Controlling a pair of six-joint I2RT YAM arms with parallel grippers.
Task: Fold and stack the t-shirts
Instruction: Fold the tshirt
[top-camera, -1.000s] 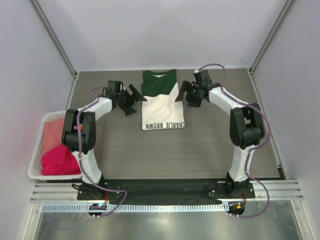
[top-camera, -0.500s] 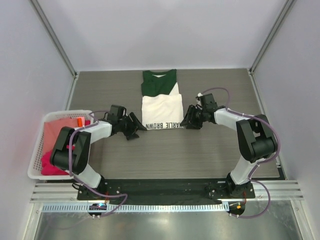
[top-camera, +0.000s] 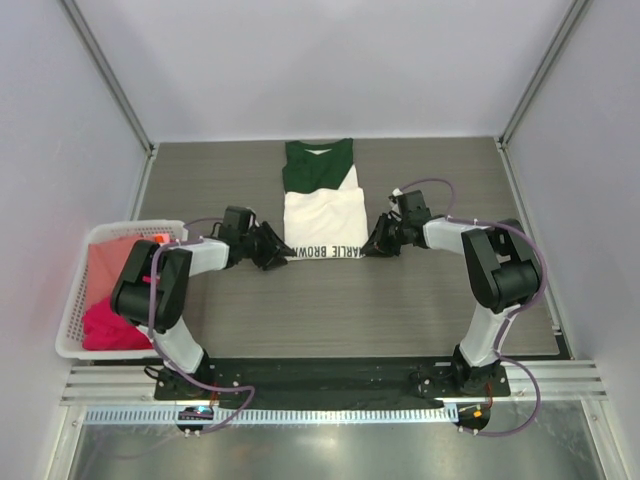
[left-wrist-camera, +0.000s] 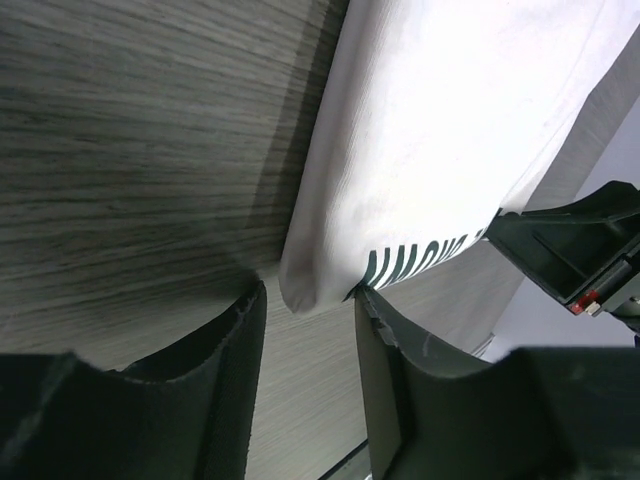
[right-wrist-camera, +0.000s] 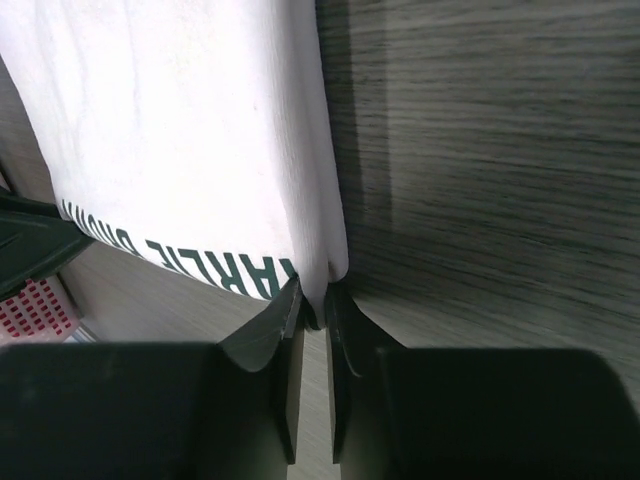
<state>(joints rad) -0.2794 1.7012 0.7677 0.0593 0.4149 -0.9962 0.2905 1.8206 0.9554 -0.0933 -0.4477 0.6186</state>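
The t-shirt's dark green top part is uncovered, so my right gripper will next carry the t-shirt's near corner up and outward, then let go of it while still above the table, so that it drops onto that part.
A cream t-shirt (top-camera: 322, 215) with a dark green top part and green lettering lies folded lengthwise on the table's far middle. My left gripper (top-camera: 279, 256) is at its near left corner. In the left wrist view the jaws (left-wrist-camera: 308, 300) stand apart, with the cloth corner (left-wrist-camera: 305, 290) between the tips; only the right finger touches it. My right gripper (top-camera: 371, 247) is at the near right corner. Its jaws (right-wrist-camera: 314, 300) are pinched on the folded edge of the t-shirt (right-wrist-camera: 180, 130). A magenta t-shirt (top-camera: 115, 320) and a salmon-pink t-shirt (top-camera: 108, 262) lie in the basket.
The white lattice basket (top-camera: 68, 318) stands at the table's left edge, beside the left arm. Grey walls close in the table on three sides. Bare wood-grain tabletop (top-camera: 400, 300) stretches between the shirt and the arm bases.
Both arms came from the shirt's far sides down to its near corners. Both grippers narrowed; the right one closed on the near right corner.
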